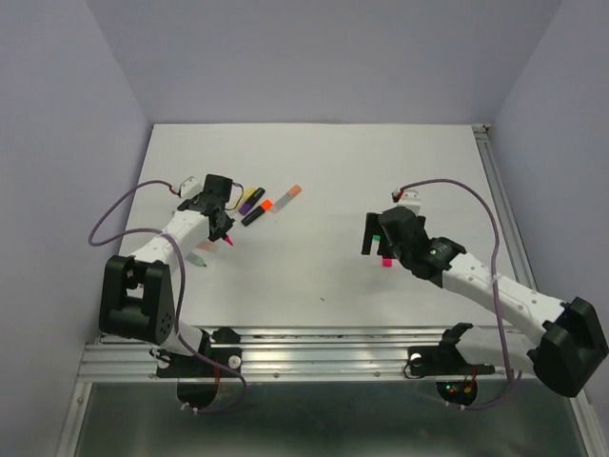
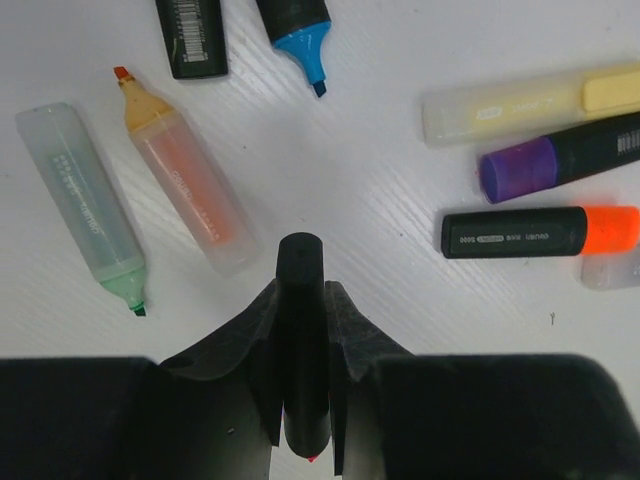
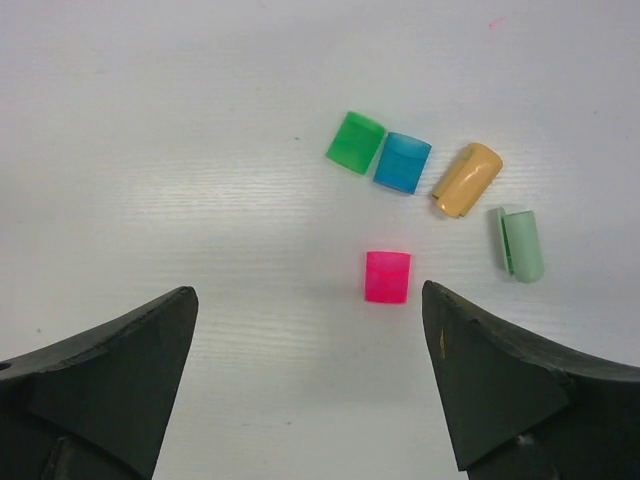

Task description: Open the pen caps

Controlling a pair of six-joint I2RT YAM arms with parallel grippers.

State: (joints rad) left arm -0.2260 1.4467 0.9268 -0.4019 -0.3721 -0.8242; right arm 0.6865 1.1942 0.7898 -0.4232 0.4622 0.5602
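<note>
My left gripper should next move down to the left in the top view, onto the gap beside the pale orange pen, and let go there, because the black pen it holds is uncapped.
My left gripper [image 2: 302, 305] is shut on a black pen body [image 2: 301, 265] with a pink tip showing at its near end; in the top view it [image 1: 221, 227] hovers over the left group of pens. My right gripper [image 3: 308, 300] is open and empty above the table. A loose pink cap [image 3: 388, 277] lies just inside its right finger. Loose green [image 3: 355, 142], blue [image 3: 402, 162], peach [image 3: 467, 179] and pale mint [image 3: 521, 243] caps lie beyond it. Four pens keep their caps: purple [image 2: 517, 169], orange [image 2: 610, 228], yellow and pale orange [image 2: 610, 90].
Uncapped pens lie below the left gripper: a pale mint one [image 2: 85, 205], a pale orange one [image 2: 185, 185], a black one with a blue tip [image 2: 300, 35] and a black barcoded body [image 2: 192, 35]. The table's right rail [image 1: 504, 205] runs past the right arm.
</note>
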